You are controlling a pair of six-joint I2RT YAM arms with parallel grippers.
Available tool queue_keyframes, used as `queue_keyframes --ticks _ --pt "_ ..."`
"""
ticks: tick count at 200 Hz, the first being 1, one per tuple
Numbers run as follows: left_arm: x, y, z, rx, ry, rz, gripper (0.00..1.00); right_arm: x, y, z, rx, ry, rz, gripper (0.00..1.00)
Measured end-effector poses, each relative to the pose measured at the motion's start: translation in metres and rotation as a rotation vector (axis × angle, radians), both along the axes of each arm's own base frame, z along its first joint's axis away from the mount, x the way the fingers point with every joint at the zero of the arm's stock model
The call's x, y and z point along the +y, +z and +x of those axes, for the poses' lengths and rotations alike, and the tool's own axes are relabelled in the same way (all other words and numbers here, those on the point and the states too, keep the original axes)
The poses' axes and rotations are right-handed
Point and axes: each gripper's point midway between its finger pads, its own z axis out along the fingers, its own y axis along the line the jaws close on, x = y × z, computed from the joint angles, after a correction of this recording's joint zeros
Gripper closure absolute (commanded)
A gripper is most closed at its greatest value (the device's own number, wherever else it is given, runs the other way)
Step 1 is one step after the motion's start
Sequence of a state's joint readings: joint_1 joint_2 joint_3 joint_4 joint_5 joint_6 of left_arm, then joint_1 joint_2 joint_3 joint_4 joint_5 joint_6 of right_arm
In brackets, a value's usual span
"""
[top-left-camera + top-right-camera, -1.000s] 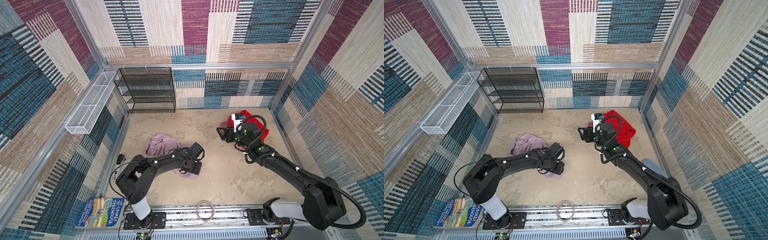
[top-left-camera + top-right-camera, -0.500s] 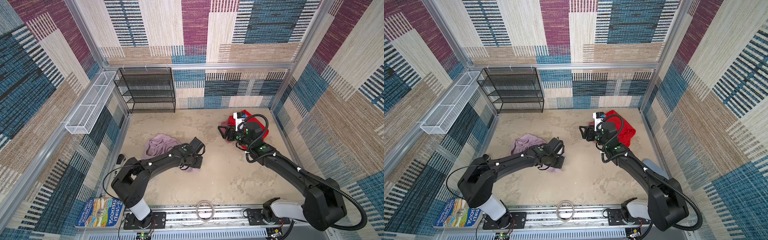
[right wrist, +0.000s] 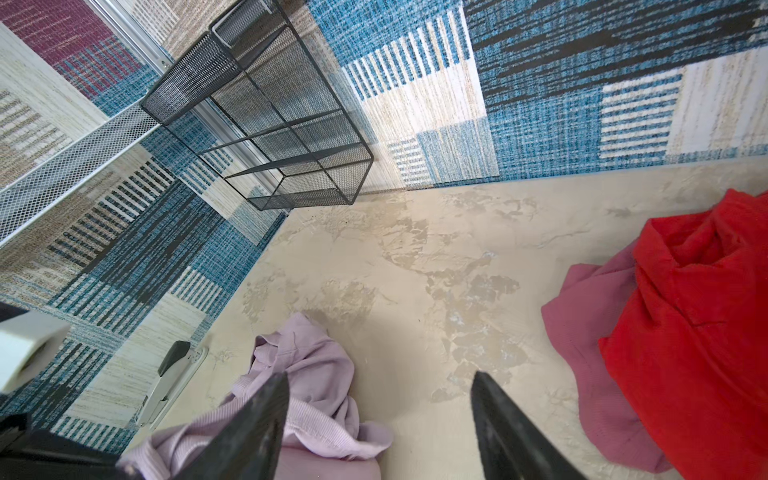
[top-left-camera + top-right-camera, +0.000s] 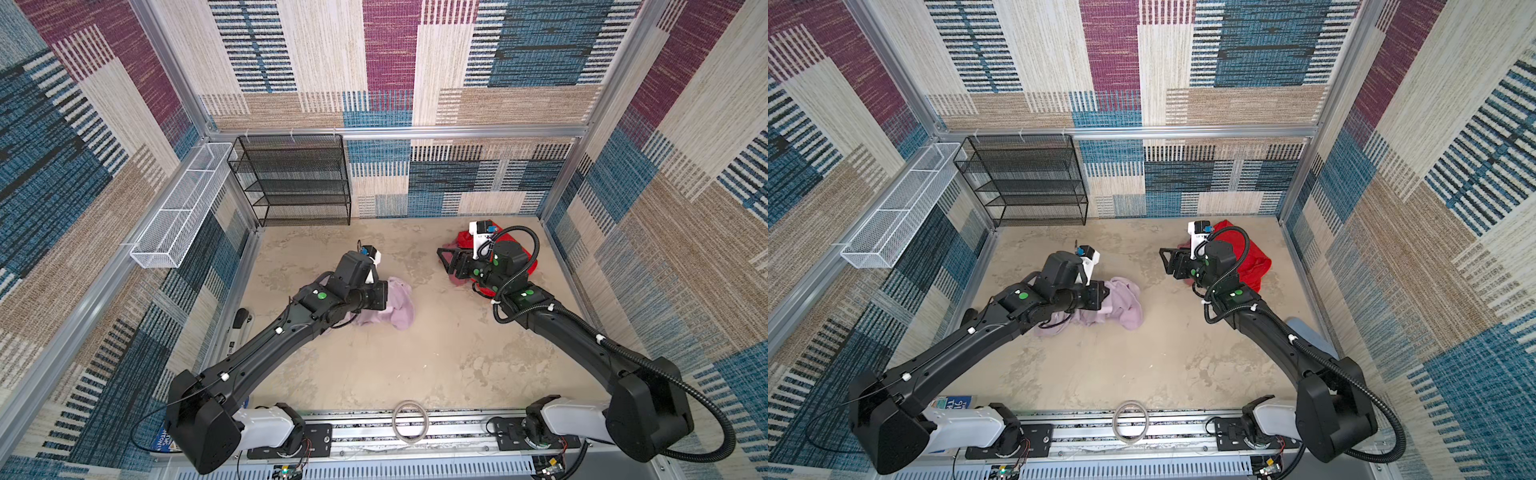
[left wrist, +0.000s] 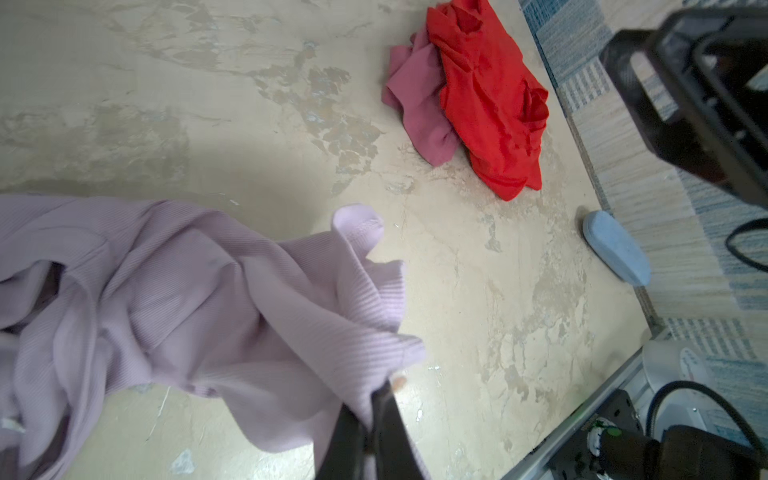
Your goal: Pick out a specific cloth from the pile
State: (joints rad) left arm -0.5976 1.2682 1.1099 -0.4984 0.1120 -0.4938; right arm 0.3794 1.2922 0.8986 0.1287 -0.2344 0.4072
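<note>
The lilac cloth is bunched up, so next I need to pull the lifted fold across the crumpled cloth toward the stapler-like thing with my left gripper and release it at the cloth's wall-side end [image 4: 1050, 326].
The cloth [image 4: 397, 309] [image 4: 1127, 305], a pale lilac ribbed garment, lies crumpled left of the floor's middle. My left gripper [image 4: 384, 296] [image 5: 376, 399] is shut on a fold of the cloth's [image 5: 187, 299] edge, and that fold hangs lifted. The pile [image 4: 1254, 257] sits at the back right: a bright red cloth [image 5: 490, 99] over a dusty maroon-pink one [image 5: 415, 108]. My right gripper [image 4: 446, 259] [image 3: 378, 378] hovers open just left of the pile, pointing toward the lilac cloth [image 3: 307, 374], with nothing between its fingers.
A black mesh shelf [image 4: 299, 178] stands at the back left. A white wire basket [image 4: 183, 208] hangs on the left wall. A black-and-white stapler-like thing [image 3: 170, 386] lies by the left wall. A pale blue object [image 5: 615, 245] lies by the right wall. A tape ring [image 4: 409, 419] sits on the front rail.
My left gripper closed on the cloth's edge and rose, drawing the cloth up and toward the middle. The right arm has hardly moved.
</note>
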Motion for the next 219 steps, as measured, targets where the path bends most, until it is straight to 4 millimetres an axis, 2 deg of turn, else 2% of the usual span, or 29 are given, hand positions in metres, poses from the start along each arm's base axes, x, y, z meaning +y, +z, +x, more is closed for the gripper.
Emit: queue_keyframes --ticks 33,63,114,147,168,170,176,181,191,197,219 --pt "0.059 0.006 0.012 -0.006 0.161 -0.066 1.00 0.000 0.001 0.000 0.003 -0.001 0.007 0.28" --pt "0.098 0.005 0.020 -0.010 0.268 -0.088 1.00 0.001 0.001 0.003 0.010 -0.002 0.010 0.28" --pt "0.165 -0.041 0.025 0.094 0.466 -0.080 1.00 0.005 0.001 0.007 0.016 0.009 0.011 0.28" --pt "0.198 -0.075 0.018 0.163 0.575 -0.076 1.00 0.007 -0.004 0.007 0.030 0.016 0.008 0.28" --pt "0.213 -0.098 0.014 0.216 0.627 -0.066 1.00 0.007 -0.007 0.007 0.040 0.021 0.006 0.28" --pt "0.214 -0.099 0.014 0.221 0.632 -0.065 0.98 0.008 -0.007 0.007 0.041 0.022 0.005 0.28" --pt "0.217 -0.104 0.014 0.231 0.645 -0.058 0.79 0.008 -0.008 0.007 0.043 0.022 0.005 0.28" --pt "0.220 -0.107 0.014 0.238 0.654 -0.051 0.67 0.008 -0.008 0.007 0.044 0.023 0.004 0.28" --pt "0.221 -0.109 0.016 0.244 0.659 -0.050 0.51 0.008 -0.008 0.008 0.045 0.022 0.004 0.28" --pt "0.222 -0.109 0.017 0.247 0.660 -0.049 0.46 0.008 -0.007 0.008 0.044 0.023 0.005 0.28" --pt "0.224 -0.096 0.024 0.218 0.664 -0.054 0.42 0.008 -0.005 0.008 0.039 0.023 0.006 0.28"
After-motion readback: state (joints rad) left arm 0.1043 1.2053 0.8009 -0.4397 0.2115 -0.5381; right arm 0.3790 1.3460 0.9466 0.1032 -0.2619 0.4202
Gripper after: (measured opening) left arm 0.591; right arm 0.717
